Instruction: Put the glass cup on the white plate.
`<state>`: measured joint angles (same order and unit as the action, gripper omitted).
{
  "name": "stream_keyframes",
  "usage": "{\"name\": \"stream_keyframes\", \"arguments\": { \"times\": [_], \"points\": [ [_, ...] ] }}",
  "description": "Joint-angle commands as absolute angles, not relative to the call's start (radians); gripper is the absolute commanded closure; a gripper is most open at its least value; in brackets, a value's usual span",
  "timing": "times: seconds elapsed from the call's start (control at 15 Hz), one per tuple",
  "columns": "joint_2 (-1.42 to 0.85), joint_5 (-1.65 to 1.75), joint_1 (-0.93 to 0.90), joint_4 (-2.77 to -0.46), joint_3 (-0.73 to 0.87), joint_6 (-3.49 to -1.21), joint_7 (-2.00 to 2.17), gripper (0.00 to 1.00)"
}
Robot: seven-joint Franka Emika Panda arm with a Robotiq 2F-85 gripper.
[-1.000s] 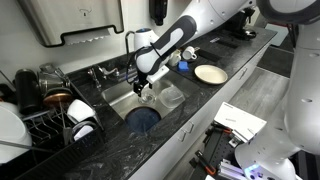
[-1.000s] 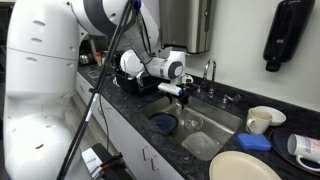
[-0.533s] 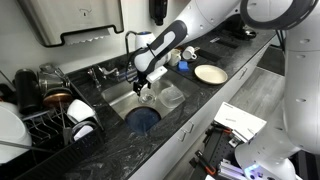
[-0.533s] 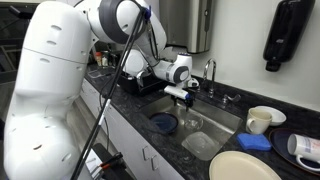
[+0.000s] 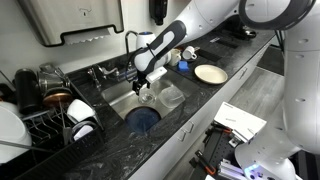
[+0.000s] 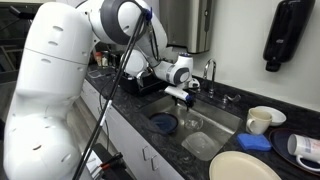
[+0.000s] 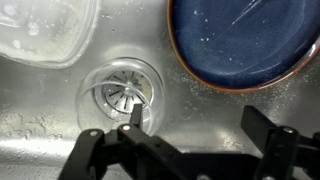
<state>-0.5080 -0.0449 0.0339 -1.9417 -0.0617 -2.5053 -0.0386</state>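
Observation:
I need to lower my gripper over the glass cup's rim [image 5: 147, 93] [image 7: 160, 109] next, with one fingertip inside and one outside.
The glass cup [image 5: 147, 98] stands upright on the floor of the steel sink [image 5: 118, 95]. It shows in both exterior views [image 6: 192, 122]. In the wrist view I look straight down into it [image 7: 122, 92]. My gripper [image 5: 145, 86] hangs open and empty just above it [image 6: 186, 98]. In the wrist view the gripper [image 7: 200, 128] has one fingertip at the cup's rim, and the other is over bare sink floor. The white plate [image 5: 210, 73] lies on the dark counter beside the sink and also shows at the near edge [image 6: 245, 167].
A dark blue round dish [image 7: 240, 40] and a clear plastic tub [image 7: 45, 30] lie in the sink beside the cup. The faucet [image 5: 130, 45] rises behind. A dish rack [image 5: 50, 112] stands on the counter. White mugs [image 6: 262, 120] and a blue sponge [image 6: 255, 142] sit near the plate.
The gripper has shifted slightly further over the sink towards the cup. In the last half second it has barely moved. Nothing was grasped.

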Motion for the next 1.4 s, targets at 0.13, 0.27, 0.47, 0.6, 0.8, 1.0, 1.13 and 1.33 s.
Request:
{"name": "stream_keyframes", "arguments": {
  "times": [0.13,0.27,0.47,0.6,0.8,1.0,1.13,1.33],
  "points": [
    [-0.551,-0.144,0.066,-1.93,-0.075,-2.585,-0.073,0.0],
    [-0.572,-0.157,0.073,-1.922,-0.075,-2.617,-0.074,0.0],
    [-0.608,-0.17,0.09,-1.907,-0.091,-2.642,-0.097,0.0],
    [-0.632,-0.174,0.097,-1.894,-0.099,-2.638,-0.104,0.0],
    [-0.672,-0.169,0.095,-1.87,-0.097,-2.64,-0.094,0.0],
    [-0.709,-0.172,0.099,-1.838,-0.1,-2.646,-0.088,0.34],
    [-0.731,-0.173,0.103,-1.817,-0.101,-2.643,-0.088,0.49],
    [-0.757,-0.171,0.105,-1.79,-0.102,-2.638,-0.085,0.69]
  ]
}}
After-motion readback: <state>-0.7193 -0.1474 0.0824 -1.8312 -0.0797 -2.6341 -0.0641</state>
